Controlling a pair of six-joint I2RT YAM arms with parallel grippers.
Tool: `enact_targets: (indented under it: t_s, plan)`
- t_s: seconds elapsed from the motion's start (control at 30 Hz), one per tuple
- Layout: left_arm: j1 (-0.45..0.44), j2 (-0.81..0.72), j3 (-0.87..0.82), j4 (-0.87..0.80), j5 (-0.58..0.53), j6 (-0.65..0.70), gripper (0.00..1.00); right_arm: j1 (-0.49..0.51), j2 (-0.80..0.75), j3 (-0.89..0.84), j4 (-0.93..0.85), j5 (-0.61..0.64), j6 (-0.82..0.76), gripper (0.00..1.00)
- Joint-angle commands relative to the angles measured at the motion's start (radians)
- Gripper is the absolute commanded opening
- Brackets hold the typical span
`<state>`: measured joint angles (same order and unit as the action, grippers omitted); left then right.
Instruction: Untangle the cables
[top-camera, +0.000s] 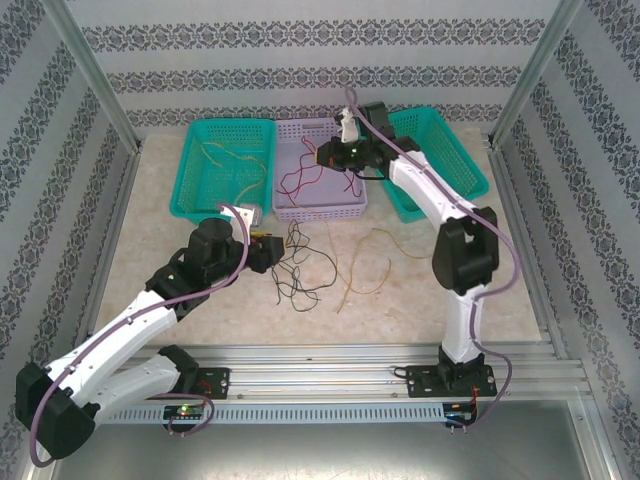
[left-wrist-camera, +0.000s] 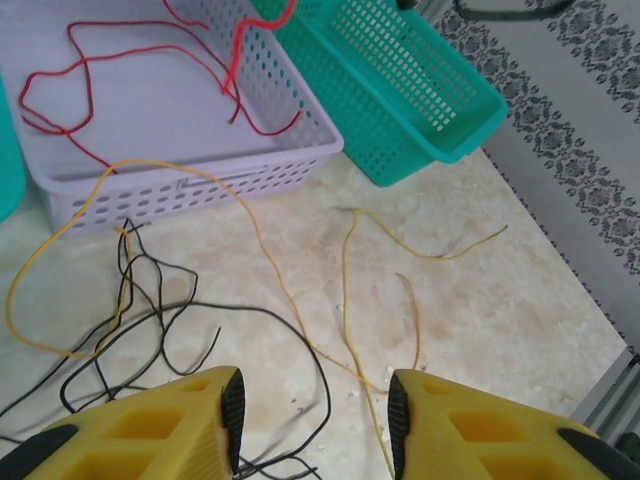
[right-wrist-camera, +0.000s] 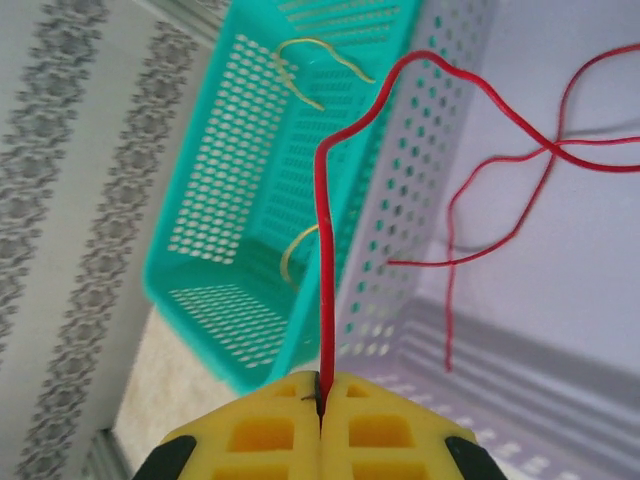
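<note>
My right gripper next lowers and releases the red cable toward the middle of the lavender basket.
A tangle of black cables (top-camera: 300, 265) lies on the table in front of the baskets, with yellow cables (top-camera: 365, 265) spread to its right. My left gripper (left-wrist-camera: 315, 415) stands open well above the table. A black cable (left-wrist-camera: 325, 375) and a yellow cable (left-wrist-camera: 345, 300) run below its yellow fingers, ungripped. Over the lavender basket (top-camera: 320, 210), my right gripper (right-wrist-camera: 322, 385) is shut on a red cable (right-wrist-camera: 325, 250). That cable rises from the jaws and trails into the basket, where more red cable (left-wrist-camera: 90, 60) lies.
A teal basket (top-camera: 190, 170) at the back left holds yellow cables (right-wrist-camera: 320, 55). Another teal basket (top-camera: 460, 160) stands at the back right. Aluminium frame posts and patterned walls enclose the table. Bare tabletop lies to the right of the yellow cables.
</note>
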<state>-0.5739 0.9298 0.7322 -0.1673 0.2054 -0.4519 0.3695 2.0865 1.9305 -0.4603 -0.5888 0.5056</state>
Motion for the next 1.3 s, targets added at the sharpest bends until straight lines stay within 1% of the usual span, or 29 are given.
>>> enact_targets:
  t_s: [0.0, 0.13, 0.2, 0.27, 0.33, 0.4, 0.47, 0.53, 0.6, 0.7, 0.87, 0.97, 1.07, 1.2, 1.27]
  plan:
    - [-0.002, -0.017, -0.023, -0.023, -0.014, -0.026, 0.43, 0.009, 0.122, 0.176, -0.138, 0.100, -0.060, 0.00]
    - [-0.003, -0.019, -0.027, -0.039, -0.029, -0.025, 0.43, 0.011, 0.255, 0.362, -0.240, 0.152, -0.068, 0.00]
    - [-0.003, -0.026, -0.027, -0.048, -0.035, -0.021, 0.44, 0.022, 0.298, 0.442, -0.307, 0.194, -0.098, 0.00]
    - [-0.003, -0.033, -0.034, -0.054, -0.045, -0.021, 0.45, 0.035, 0.319, 0.481, -0.353, 0.259, -0.130, 0.18]
    - [-0.002, -0.032, -0.038, -0.056, -0.056, -0.022, 0.47, 0.037, 0.323, 0.490, -0.377, 0.282, -0.136, 0.29]
    - [-0.003, -0.024, -0.040, -0.060, -0.065, -0.020, 0.48, 0.038, 0.305, 0.480, -0.382, 0.276, -0.148, 0.33]
    - [-0.003, -0.008, -0.042, -0.063, -0.080, -0.022, 0.48, 0.041, 0.249, 0.442, -0.376, 0.270, -0.167, 0.41]
    - [-0.003, 0.011, -0.040, -0.065, -0.109, -0.026, 0.50, 0.045, 0.154, 0.340, -0.318, 0.272, -0.176, 0.52]
    - [-0.002, 0.042, -0.031, -0.073, -0.149, -0.035, 0.53, 0.045, 0.033, 0.199, -0.231, 0.272, -0.176, 0.54]
    - [0.002, 0.107, -0.017, -0.066, -0.201, -0.026, 0.54, 0.046, -0.167, -0.040, -0.114, 0.267, -0.161, 0.58]
    - [0.031, 0.185, -0.032, 0.001, -0.270, -0.021, 0.55, 0.059, -0.462, -0.450, -0.003, 0.310, -0.149, 0.62]
    - [0.081, 0.226, -0.041, 0.049, -0.244, -0.037, 0.56, 0.068, -0.580, -0.645, 0.039, 0.350, -0.140, 0.63]
    - [0.124, 0.277, -0.038, 0.090, -0.196, -0.044, 0.57, 0.068, -0.657, -0.796, 0.085, 0.353, -0.125, 0.63]
    - [0.148, 0.354, -0.029, 0.145, -0.159, -0.044, 0.58, 0.068, -0.723, -0.938, 0.161, 0.349, -0.097, 0.63]
    - [0.151, 0.394, -0.016, 0.168, -0.163, -0.034, 0.58, 0.068, -0.741, -0.981, 0.184, 0.349, -0.090, 0.63]
